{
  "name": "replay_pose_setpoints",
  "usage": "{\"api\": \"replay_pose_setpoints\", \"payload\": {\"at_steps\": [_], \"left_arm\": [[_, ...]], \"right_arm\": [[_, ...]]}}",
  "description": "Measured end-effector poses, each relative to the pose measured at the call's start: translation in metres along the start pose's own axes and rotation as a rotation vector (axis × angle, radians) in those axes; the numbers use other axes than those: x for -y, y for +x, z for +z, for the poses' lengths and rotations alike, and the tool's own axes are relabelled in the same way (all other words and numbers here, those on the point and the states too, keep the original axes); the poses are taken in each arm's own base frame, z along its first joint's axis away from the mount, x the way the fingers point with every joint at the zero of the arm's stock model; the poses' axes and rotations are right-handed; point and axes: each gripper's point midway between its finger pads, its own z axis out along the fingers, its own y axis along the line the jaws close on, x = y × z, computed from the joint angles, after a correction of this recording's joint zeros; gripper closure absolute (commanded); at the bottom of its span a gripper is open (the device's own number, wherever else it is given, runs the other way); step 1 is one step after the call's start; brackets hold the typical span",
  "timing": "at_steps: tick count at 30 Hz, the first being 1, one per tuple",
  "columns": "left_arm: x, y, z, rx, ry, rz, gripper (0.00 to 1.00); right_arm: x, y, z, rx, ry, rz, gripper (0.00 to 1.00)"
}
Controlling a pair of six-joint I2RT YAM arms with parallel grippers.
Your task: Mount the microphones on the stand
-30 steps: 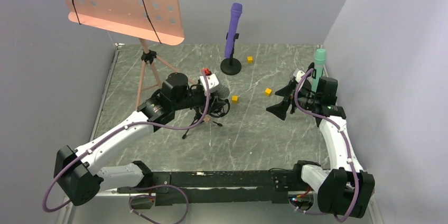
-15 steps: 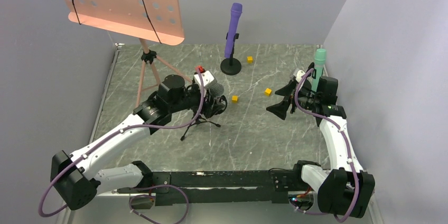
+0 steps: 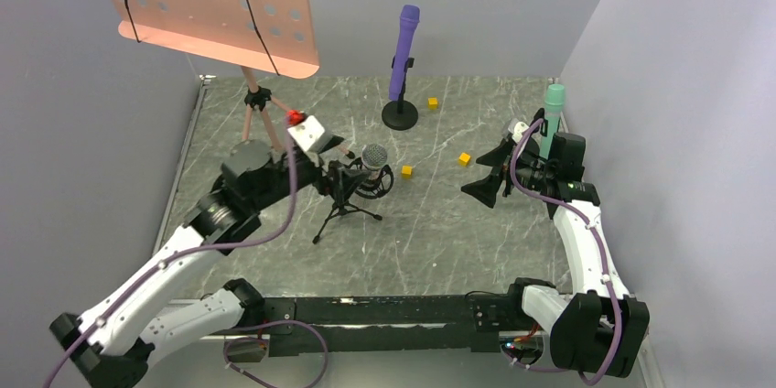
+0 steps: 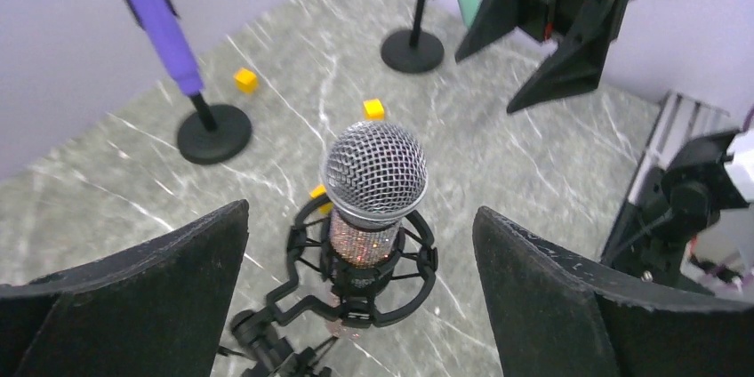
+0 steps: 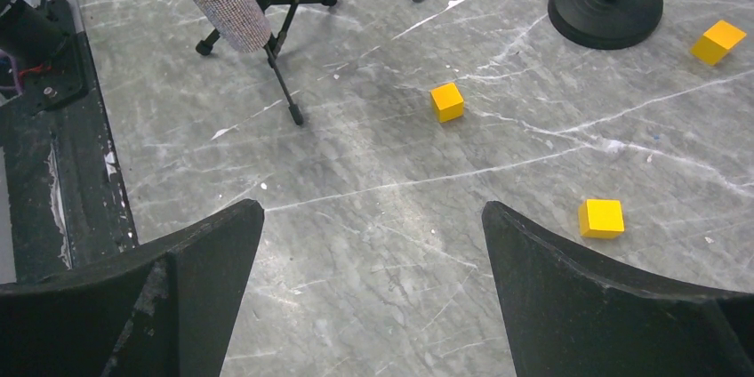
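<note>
I should lower my left gripper next and tilt it level onto the tripod stand's black post (image 4: 305, 362), which stands below it, since its open fingers are still too high.
The glittery copper microphone (image 3: 374, 161) with a silver mesh head (image 4: 373, 171) stands in a black shock mount on a small tripod stand (image 3: 343, 214). My left gripper (image 4: 360, 210) is open just left of it, its fingers wide on either side and not touching it. The purple microphone (image 3: 404, 49) stands upright in its round-base stand (image 3: 400, 114) at the back. The mint green microphone (image 3: 552, 118) stands upright behind my right arm. My right gripper (image 3: 485, 177) is open over bare table (image 5: 373, 208), with nothing between its fingers.
A pink perforated music stand (image 3: 210, 4) rises at the back left on a tripod (image 3: 259, 123). Three small yellow cubes (image 3: 406, 170) (image 3: 465, 159) (image 3: 433, 103) lie between the stands. Grey walls close in the left, back and right.
My left gripper has opened off the copper microphone and drawn back to the left. The microphone stays in its shock mount. The right arm has not moved.
</note>
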Motion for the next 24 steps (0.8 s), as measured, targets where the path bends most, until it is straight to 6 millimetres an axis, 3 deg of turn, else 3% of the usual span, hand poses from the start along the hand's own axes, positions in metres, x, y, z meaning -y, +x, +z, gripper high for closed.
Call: {"api": "replay_pose_setpoints", "payload": {"at_steps": [3,7,18,24], "left_arm": [[-0.005,-0.021,-0.022,0.085,-0.052,0.016,0.01],[-0.015,-0.019,-0.048,0.144,-0.132,-0.004,0.01],[-0.051,0.080,-0.078,0.139,-0.306,-0.145,0.01],[-0.070,0.115,-0.070,0.171,-0.327,-0.164,0.01]], "right_arm": [[0.000,0.000,0.000,0.000,0.000,-0.001,0.00],[0.000,0.000,0.000,0.000,0.000,-0.001,0.00],[-0.001,0.005,0.001,0.001,0.000,-0.020,0.00],[-0.002,0.011,0.001,-0.003,-0.003,-0.023,0.00]]}}
